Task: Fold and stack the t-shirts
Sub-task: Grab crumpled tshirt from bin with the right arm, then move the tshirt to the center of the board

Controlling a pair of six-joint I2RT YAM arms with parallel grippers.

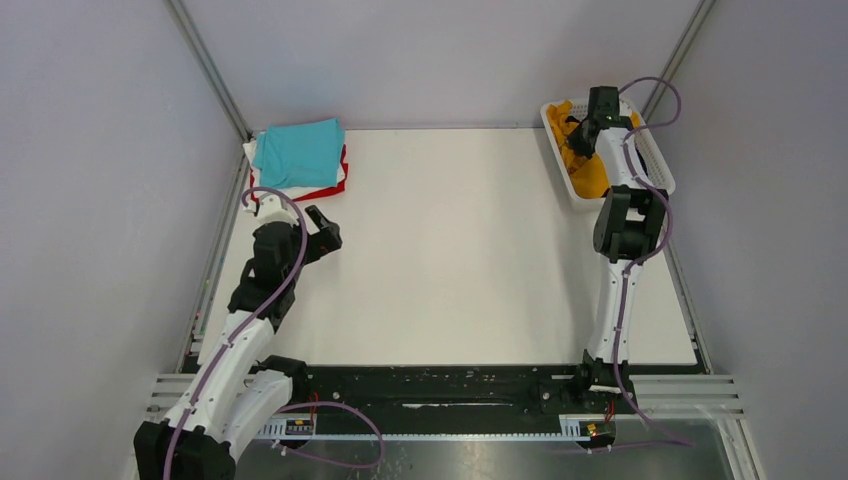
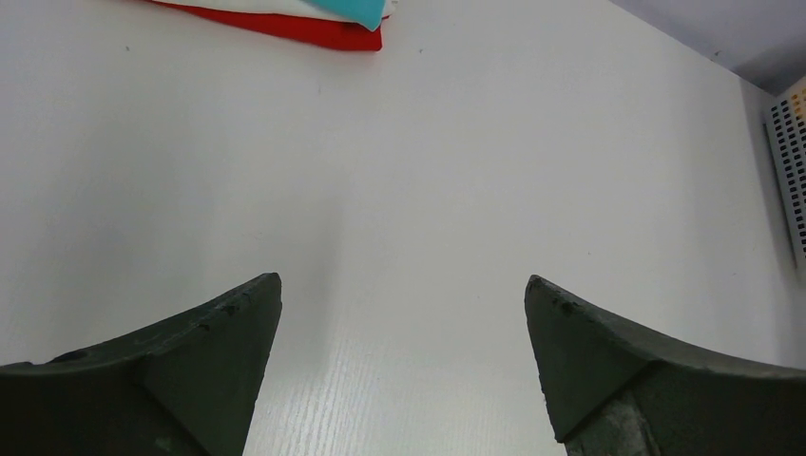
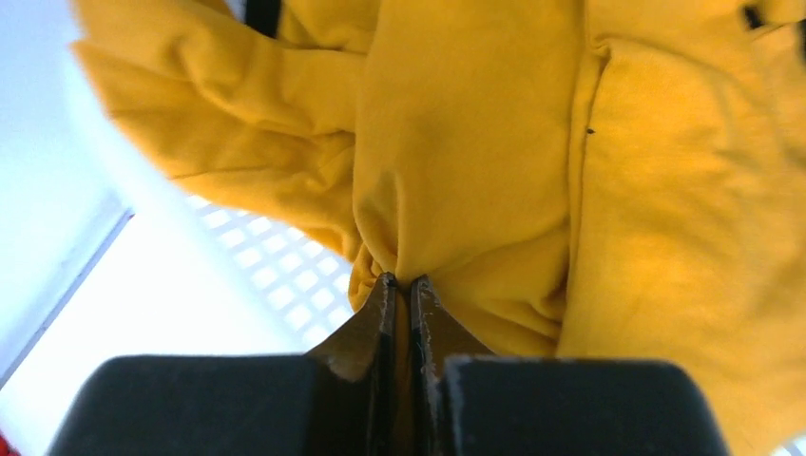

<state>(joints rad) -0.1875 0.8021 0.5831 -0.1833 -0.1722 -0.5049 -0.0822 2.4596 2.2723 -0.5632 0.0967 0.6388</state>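
The orange-yellow t-shirt has bare space to spread over the table's middle, so next my right gripper should rise from the basket [image 1: 655, 160] and swing there, toward the stack.
A folded stack of t-shirts lies at the table's far left: turquoise [image 1: 299, 152] on top, white [image 1: 262, 178] under it, red [image 1: 338, 186] at the bottom; its red corner [image 2: 323, 31] shows in the left wrist view. A crumpled orange-yellow t-shirt [image 1: 589, 168] fills the white lattice basket [image 1: 655, 160] at the far right. My right gripper [image 1: 588, 128] reaches into the basket, shut on a pinched fold of the orange-yellow t-shirt [image 3: 475, 142], cloth squeezed between its jaws [image 3: 400, 282]. My left gripper [image 2: 403, 290] hovers open over bare table, just in front of the stack [image 1: 325, 228].
The basket's lattice wall [image 3: 257, 271] shows under the yellow cloth, and its side [image 2: 789, 161] edges the left wrist view. Grey walls and metal frame rails [image 1: 210, 70] enclose the white table [image 1: 450, 260].
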